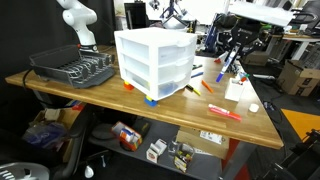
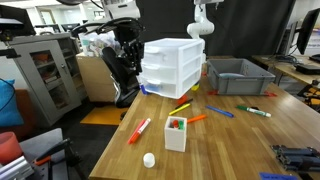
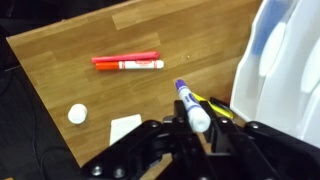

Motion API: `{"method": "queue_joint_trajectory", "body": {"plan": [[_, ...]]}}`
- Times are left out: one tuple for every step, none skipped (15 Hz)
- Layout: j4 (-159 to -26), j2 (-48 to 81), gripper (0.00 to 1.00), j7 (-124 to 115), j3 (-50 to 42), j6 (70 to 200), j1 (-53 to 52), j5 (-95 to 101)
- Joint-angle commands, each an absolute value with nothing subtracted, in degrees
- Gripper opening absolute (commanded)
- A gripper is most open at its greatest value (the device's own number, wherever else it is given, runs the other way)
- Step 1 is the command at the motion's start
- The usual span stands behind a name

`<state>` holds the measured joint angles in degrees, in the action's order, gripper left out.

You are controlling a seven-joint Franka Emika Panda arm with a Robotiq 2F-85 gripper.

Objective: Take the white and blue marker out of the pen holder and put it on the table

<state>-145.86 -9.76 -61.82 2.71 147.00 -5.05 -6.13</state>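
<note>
My gripper moves down toward the drawers next and releases the marker between the yellow and orange markers, since that bare tabletop lies below it, near the drawers.
My gripper (image 3: 196, 128) is shut on the white and blue marker (image 3: 189, 104), which sticks out from between the jaws with its blue end pointing away. In both exterior views the gripper (image 1: 231, 60) (image 2: 126, 58) hangs in the air above the end of the wooden table (image 1: 100, 94) (image 2: 235, 140), near the white drawer unit (image 1: 155, 62) (image 2: 172, 66). The white pen holder (image 1: 238, 90) (image 2: 176, 134) stands on the table below and beside the gripper. In the wrist view the pen holder (image 3: 125, 127) shows at the lower left of the jaws.
A red marker (image 3: 128, 63) (image 2: 140, 130) and a white cap (image 3: 77, 114) (image 2: 149, 159) lie on the table near the holder. Several loose markers lie by the drawers. A black dish rack (image 1: 72, 68) and a grey bin (image 2: 238, 78) stand at the far end.
</note>
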Motion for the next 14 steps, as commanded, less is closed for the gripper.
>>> {"method": "queue_joint_trajectory", "body": {"plan": [[-146.8,-7.5,0.05,-55.9,5.6,149.2,-6.7,-9.3],[-146.8,-6.3,0.05,-55.1,6.4,149.9,-7.2,-9.2],[-146.5,-4.8,0.05,-53.5,6.9,150.2,-8.0,-10.6],[-146.2,-3.1,0.05,-53.7,7.6,150.6,-8.0,-9.2],[-146.0,-1.5,0.05,-54.2,8.2,150.8,-7.8,-6.7],[-146.0,0.3,0.05,-55.5,8.5,151.3,-7.6,-3.1],[-145.9,1.8,0.05,-56.7,8.5,152.0,-7.6,0.7],[-145.3,3.7,0.05,-57.7,7.7,152.7,-7.5,5.7],[-145.0,5.0,0.05,-59.8,6.7,153.5,-7.9,12.0],[-144.5,5.6,0.05,-61.1,5.6,153.7,-8.4,17.1],[-143.5,6.6,0.05,-63.1,2.6,154.1,-10.7,22.4],[-142.3,8.1,0.05,-65.5,2.8,154.7,-9.8,27.7],[-141.2,8.9,0.05,-68.0,1.6,154.9,-10.5,32.9],[-140.2,9.9,0.05,-70.9,0.8,155.3,-10.8,38.3]]}}
